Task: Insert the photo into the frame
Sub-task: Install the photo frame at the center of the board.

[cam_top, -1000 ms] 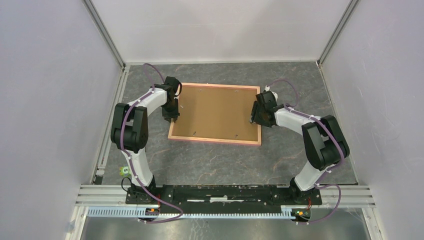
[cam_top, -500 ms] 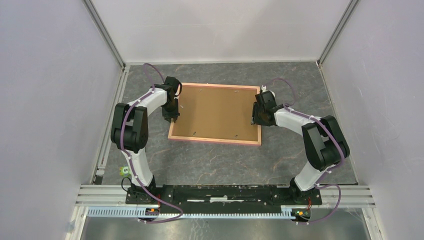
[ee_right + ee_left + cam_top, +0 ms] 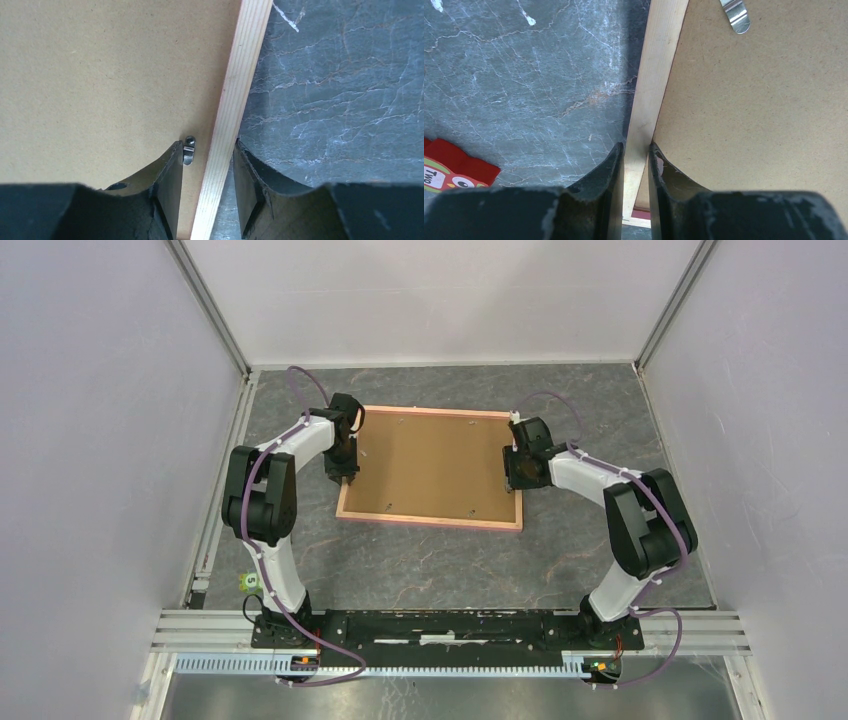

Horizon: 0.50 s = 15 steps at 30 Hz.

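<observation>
I should swing the frame (image 3: 430, 519) back and to the right in the top view with my left gripper, over the empty near part of the tabletop, and then release it, because the fingers are holding the frame's bar.
The frame (image 3: 430, 519) lies face down mid-table, with a pink outer edge and pale wood rails. A brown backing board (image 3: 430, 465) fills it. The photo is hidden. My left gripper (image 3: 347, 477) is at the left rail. In the left wrist view, my left gripper (image 3: 636, 150) is shut on that rail (image 3: 659, 60), one finger on the outside and one over the board (image 3: 764, 125). My right gripper (image 3: 516, 478) is at the right rail. In the right wrist view, my right gripper (image 3: 206, 147) is open and straddles that rail (image 3: 245, 65), with a gap on each side.
Metal retaining clips sit on the board near the rails (image 3: 188, 150) (image 3: 735, 15). A thick red owl block (image 3: 449, 170) lies on the grey marbled table left of the frame. A small green-yellow object (image 3: 248, 581) sits by the left arm's base. Walls enclose the table on three sides.
My right gripper has closed a little over the right rail. My left gripper and the frame have not moved.
</observation>
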Available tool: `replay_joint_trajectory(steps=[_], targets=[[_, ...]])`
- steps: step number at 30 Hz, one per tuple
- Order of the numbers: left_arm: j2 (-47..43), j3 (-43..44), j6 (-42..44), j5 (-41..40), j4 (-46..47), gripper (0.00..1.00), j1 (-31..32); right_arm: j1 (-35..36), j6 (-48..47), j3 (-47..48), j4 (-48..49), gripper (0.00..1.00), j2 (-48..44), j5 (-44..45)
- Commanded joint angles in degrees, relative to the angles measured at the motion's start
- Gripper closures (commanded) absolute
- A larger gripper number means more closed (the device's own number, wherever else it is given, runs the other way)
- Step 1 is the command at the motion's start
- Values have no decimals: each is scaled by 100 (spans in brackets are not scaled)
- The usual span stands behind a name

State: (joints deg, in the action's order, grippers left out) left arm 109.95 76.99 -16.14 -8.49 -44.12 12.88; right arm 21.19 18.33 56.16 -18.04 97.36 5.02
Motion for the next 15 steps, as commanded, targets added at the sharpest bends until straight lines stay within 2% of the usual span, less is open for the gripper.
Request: replay_joint_trajectory(steps=[1,5,15], targets=[[-91,46,190,-29,13,98,43,52,-902,164,-115,88,291,-98],[-99,37,190,-35,12,98,38,43,-1226,292,-134,98,389,24],[-103,40,192,-52,11,98,39,43,-1788,260,232,100,468,-55]])
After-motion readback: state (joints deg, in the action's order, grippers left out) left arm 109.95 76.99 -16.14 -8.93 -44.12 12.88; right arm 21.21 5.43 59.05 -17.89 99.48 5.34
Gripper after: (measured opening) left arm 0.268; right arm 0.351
